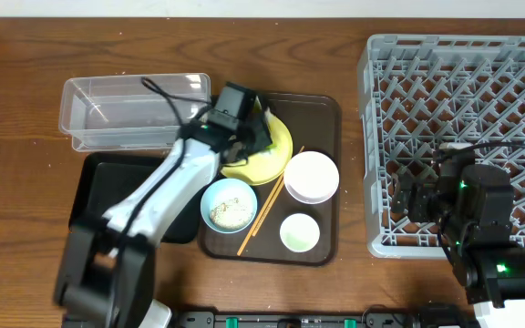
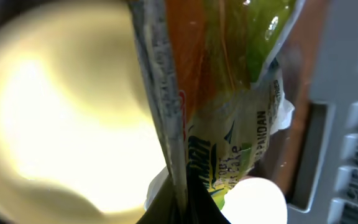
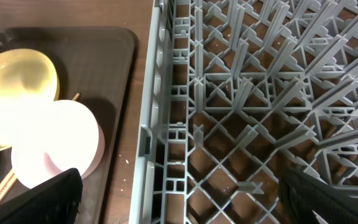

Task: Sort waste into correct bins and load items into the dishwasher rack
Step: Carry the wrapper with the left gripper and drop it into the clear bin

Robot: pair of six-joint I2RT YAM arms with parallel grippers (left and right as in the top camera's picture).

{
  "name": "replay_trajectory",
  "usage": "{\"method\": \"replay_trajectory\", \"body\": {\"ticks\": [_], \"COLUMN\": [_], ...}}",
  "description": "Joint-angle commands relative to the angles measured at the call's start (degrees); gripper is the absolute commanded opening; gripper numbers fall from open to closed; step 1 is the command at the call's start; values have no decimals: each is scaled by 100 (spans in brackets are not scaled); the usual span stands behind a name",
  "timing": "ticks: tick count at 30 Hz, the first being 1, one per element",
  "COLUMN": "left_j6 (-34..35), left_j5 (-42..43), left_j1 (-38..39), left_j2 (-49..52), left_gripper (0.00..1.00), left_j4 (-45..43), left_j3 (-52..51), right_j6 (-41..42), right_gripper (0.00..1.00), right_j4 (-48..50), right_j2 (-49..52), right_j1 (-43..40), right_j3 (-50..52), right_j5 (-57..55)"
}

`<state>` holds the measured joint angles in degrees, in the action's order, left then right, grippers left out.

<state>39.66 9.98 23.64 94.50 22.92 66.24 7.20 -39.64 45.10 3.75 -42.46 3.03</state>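
Observation:
Next, the left gripper lifts the snack wrapper from the yellow plate [image 1: 276, 150] and carries it to the clear tub [image 1: 135, 111], which stands open and empty for waste.
My left gripper [image 1: 255, 128] is over the yellow plate [image 1: 276, 150] and shut on the green-and-yellow snack wrapper [image 2: 222, 124], which fills the left wrist view above the plate [image 2: 61, 118]. The white bowl [image 1: 311, 176], the light blue bowl [image 1: 228, 204] holding white crumbs [image 1: 229, 212], the pale green cup [image 1: 299, 232] and the chopsticks [image 1: 261, 211] lie on the brown tray [image 1: 326, 109]. My right gripper [image 3: 179, 199] is open and empty over the front left corner of the grey rack [image 1: 463, 73]. The clear tub [image 1: 135, 111] and the black tray [image 1: 108, 187] sit at the left.
The rack's left wall [image 3: 160, 112] stands between my right gripper and the brown tray [image 3: 110, 68]. The white bowl [image 3: 58, 146] and the yellow plate [image 3: 20, 78] show in the right wrist view. My left arm crosses the black tray.

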Motion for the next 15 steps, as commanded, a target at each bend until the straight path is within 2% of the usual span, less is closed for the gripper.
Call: {"method": "replay_trajectory", "body": {"ticks": [1, 7, 15], "left_j6": [-994, -953, 533], "left_j5": [-872, -1368, -1364], "left_j1": [-199, -973, -2017], "left_j2": [-557, -1003, -529], "left_gripper": [6, 6, 6], "left_j4": [37, -140, -337], "left_j3": [66, 66, 63], "right_j6": [46, 46, 46], "right_gripper": [99, 99, 99], "right_j4": [-11, -31, -31], "right_j2": [-20, -20, -20], "right_j1": [-35, -35, -35], "right_j3": [-144, -142, -142], "right_j5": [24, 24, 24]}}
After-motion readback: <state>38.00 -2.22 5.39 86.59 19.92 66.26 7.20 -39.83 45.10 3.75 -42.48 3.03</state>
